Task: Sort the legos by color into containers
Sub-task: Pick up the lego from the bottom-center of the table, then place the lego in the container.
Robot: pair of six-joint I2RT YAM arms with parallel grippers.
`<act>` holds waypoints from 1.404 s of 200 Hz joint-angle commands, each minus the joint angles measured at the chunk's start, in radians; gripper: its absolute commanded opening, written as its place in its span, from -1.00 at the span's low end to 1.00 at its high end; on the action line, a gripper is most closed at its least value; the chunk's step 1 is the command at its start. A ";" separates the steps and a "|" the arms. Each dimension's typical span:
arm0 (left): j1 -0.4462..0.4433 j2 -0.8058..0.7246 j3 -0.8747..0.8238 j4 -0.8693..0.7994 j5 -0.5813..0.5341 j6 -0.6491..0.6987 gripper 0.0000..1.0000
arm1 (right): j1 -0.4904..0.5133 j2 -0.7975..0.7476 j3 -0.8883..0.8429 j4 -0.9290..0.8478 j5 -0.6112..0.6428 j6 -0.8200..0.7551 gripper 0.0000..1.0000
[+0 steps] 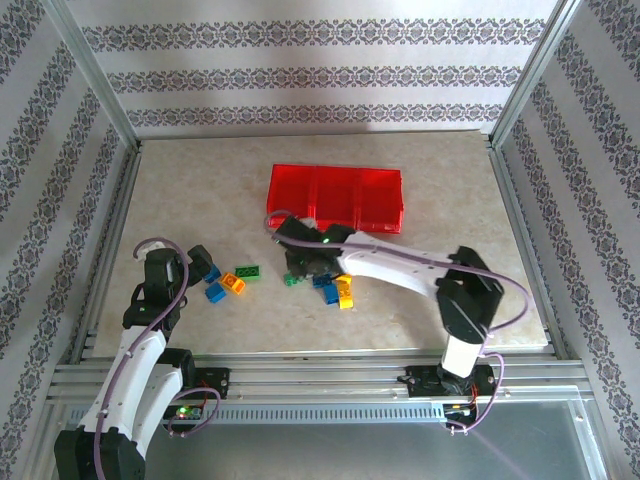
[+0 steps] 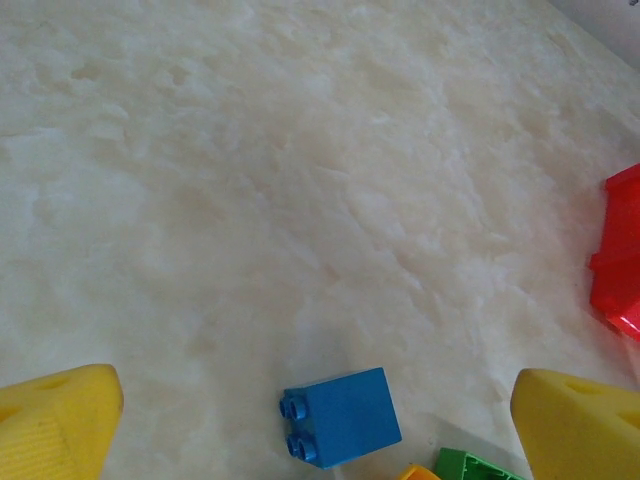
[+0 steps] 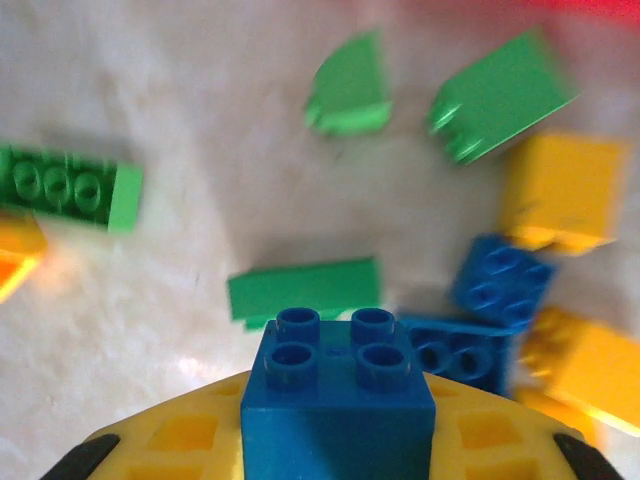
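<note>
My right gripper moves outward over the section of the tray farthest from my left gripper next and releases the blue brick. That section lies outward of my right gripper.
The red tray (image 1: 335, 195) with three compartments side by side lies at the back middle of the table. My right gripper (image 1: 300, 262) reaches in just in front of it and is shut on a blue brick (image 3: 338, 400), studs facing away, between its yellow fingers (image 3: 180, 440). Beyond that brick lie loose legos: green (image 3: 305, 290), green (image 3: 70, 188), blue (image 3: 500, 282) and yellow (image 3: 562, 190). My left gripper (image 1: 205, 265) stands open over another blue brick (image 2: 340, 417), with its yellow fingers (image 2: 60, 420) wide apart on either side of it.
A green brick (image 1: 247, 272), an orange one (image 1: 233, 283) and a blue one (image 1: 214, 292) lie by the left gripper. A green brick (image 2: 470, 467) shows at the bottom edge and the tray's corner (image 2: 620, 255) at the right. Metal frame rails border the table.
</note>
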 commanded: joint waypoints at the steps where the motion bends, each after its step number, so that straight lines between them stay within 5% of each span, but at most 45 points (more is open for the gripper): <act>1: -0.009 -0.007 0.028 0.048 0.029 0.034 0.99 | -0.096 -0.087 -0.032 -0.028 0.101 -0.077 -0.63; 58: -0.009 0.034 0.053 0.060 0.053 0.048 0.99 | -0.380 -0.163 -0.041 0.039 0.066 -0.177 -0.63; 109: -0.029 0.038 0.120 -0.029 0.065 0.091 1.00 | -0.548 -0.021 0.085 0.045 0.006 -0.275 -0.63; 186: -0.169 0.043 0.145 -0.072 -0.018 0.074 1.00 | -0.643 0.211 0.253 0.018 -0.044 -0.345 -0.59; 281: -0.317 0.097 0.166 -0.119 -0.110 0.075 1.00 | -0.647 0.300 0.258 0.028 -0.018 -0.384 -0.35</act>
